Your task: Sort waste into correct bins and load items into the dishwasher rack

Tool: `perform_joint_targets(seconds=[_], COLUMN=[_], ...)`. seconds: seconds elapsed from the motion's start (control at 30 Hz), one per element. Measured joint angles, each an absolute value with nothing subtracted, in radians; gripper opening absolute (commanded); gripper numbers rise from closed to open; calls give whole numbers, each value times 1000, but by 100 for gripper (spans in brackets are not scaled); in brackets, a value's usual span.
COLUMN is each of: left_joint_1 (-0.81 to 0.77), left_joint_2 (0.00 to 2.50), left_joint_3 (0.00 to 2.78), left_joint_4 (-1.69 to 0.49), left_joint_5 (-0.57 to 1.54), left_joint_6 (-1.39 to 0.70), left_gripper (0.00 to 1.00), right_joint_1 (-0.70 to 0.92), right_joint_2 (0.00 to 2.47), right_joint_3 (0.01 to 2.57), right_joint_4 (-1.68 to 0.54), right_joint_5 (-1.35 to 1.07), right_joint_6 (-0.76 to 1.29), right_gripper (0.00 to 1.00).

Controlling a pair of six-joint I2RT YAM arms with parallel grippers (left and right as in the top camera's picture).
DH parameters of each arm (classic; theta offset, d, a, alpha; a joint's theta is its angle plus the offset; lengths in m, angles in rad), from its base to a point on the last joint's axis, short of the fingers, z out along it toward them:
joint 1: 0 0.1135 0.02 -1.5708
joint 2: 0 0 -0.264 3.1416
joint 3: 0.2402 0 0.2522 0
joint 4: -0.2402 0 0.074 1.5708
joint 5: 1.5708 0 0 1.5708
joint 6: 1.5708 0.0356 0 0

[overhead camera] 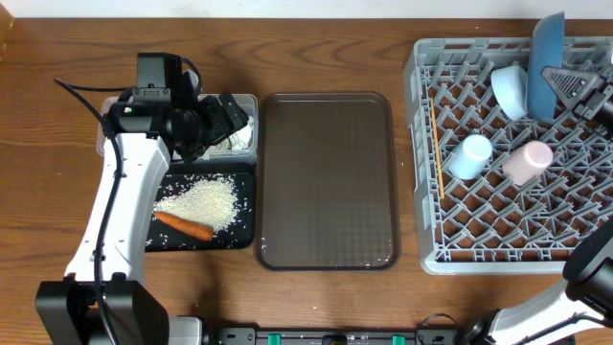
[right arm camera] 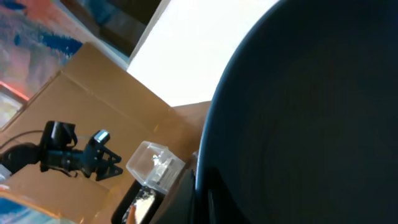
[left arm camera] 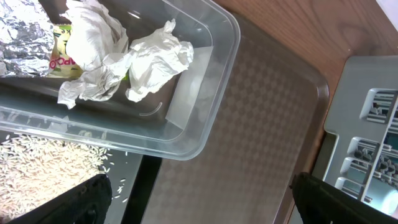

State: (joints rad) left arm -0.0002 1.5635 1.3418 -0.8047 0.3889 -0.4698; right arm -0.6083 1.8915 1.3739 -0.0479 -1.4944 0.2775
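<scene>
My right gripper moves back and down to the empty slots by the pink cup next and lets go of the plate there.
My left gripper is open and empty, hovering over the right end of the clear tub. The tub holds crumpled white tissue wads and a silver foil wrapper. The black tray holds rice and a carrot. My right gripper is shut on the dark-blue plate, held upright at the far edge of the grey rack. The plate fills the right half of the right wrist view. In the rack lie the bowl, light-blue cup, pink cup and chopsticks.
A flat brown serving tray lies between the bins and the rack; it also shows in the left wrist view. Rice grains show at the lower left of the left wrist view, and the rack corner at its right.
</scene>
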Motion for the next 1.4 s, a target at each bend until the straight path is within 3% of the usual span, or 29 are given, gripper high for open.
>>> perform_joint_targets(seconds=[0.8,1.27,1.4], left_joint_1=[0,0,0], left_joint_2=[1563,1563,1563], left_joint_3=[1342,1342,1342], left_joint_4=[-805,-805,-805], left_joint_5=[389,389,388], left_joint_6=[-470,-469,-470], left_gripper=[95,95,95], right_joint_1=[-855,-899,-945], right_joint_2=[1858,1854,1865], right_joint_3=[1398,1399,1393], right_joint_4=[-427,-496,-633], right_joint_5=[-1458,-1369,-1255], right_joint_6=[209,293,329], right_gripper=[1,1,17])
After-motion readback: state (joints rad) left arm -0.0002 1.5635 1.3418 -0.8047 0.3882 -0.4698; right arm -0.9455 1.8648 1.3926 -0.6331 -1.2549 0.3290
